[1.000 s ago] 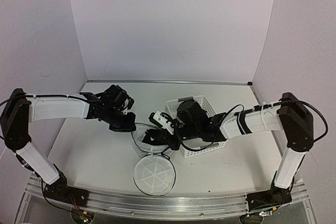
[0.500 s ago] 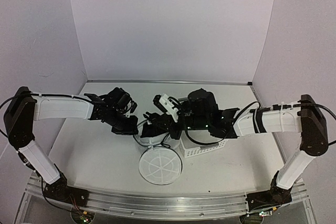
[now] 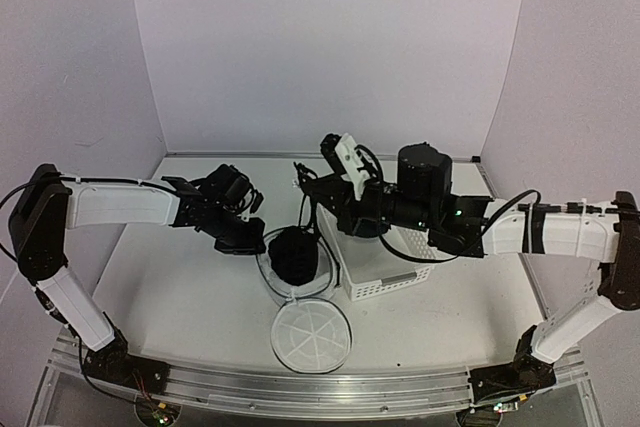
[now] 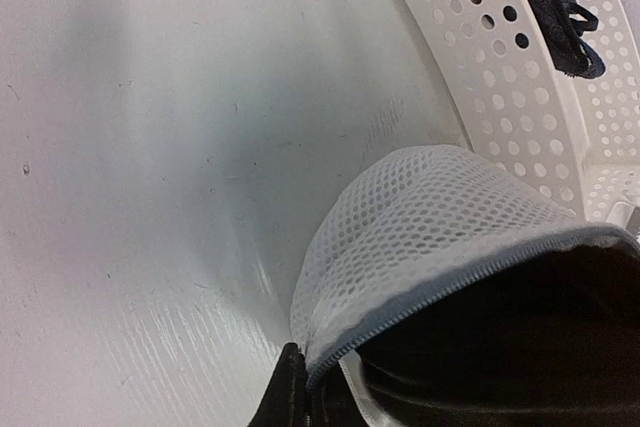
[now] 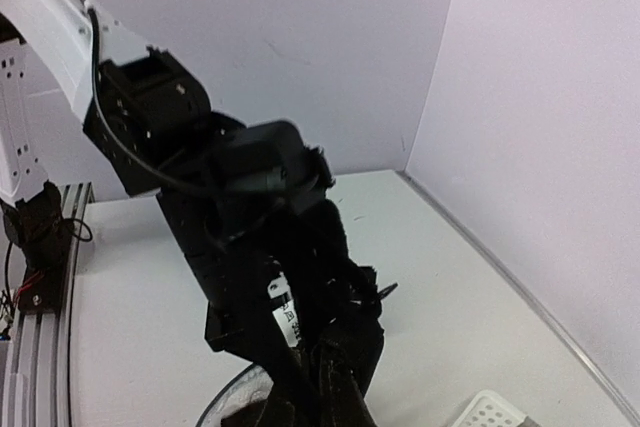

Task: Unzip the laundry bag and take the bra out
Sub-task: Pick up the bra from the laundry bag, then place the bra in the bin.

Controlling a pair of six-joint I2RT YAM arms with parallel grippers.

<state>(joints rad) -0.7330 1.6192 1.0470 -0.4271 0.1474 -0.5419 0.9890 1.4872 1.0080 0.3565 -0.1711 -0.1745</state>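
The black bra (image 3: pixel 297 255) still hangs in the bag's opening, so next my right gripper will rise, carry it over the white basket (image 3: pixel 372 257) and come down to release it.
The laundry bag (image 3: pixel 312 335) lies open at the table's middle, its round spoked face toward the near edge. My left gripper (image 3: pixel 243 238) is shut on the bag's zippered mesh rim (image 4: pixel 420 247), its fingertips (image 4: pixel 292 395) at the bottom of the left wrist view. The black bra (image 3: pixel 297 255) hangs over the bag's open mouth, its straps running up to my right gripper (image 3: pixel 314 185), which is shut on it above the bag. In the right wrist view the held bra is dark in front of the lens with its white tag showing, my left arm behind it.
A white perforated basket (image 3: pixel 385 277) stands right of the bag, under the right arm. It holds a dark strappy item (image 4: pixel 555 7). Walls close the table at back and sides.
My right gripper has risen and moved back from the bag's mouth, drawing the bra up out of the bag. The bag's round face has shifted slightly right. The left gripper has kept its hold.
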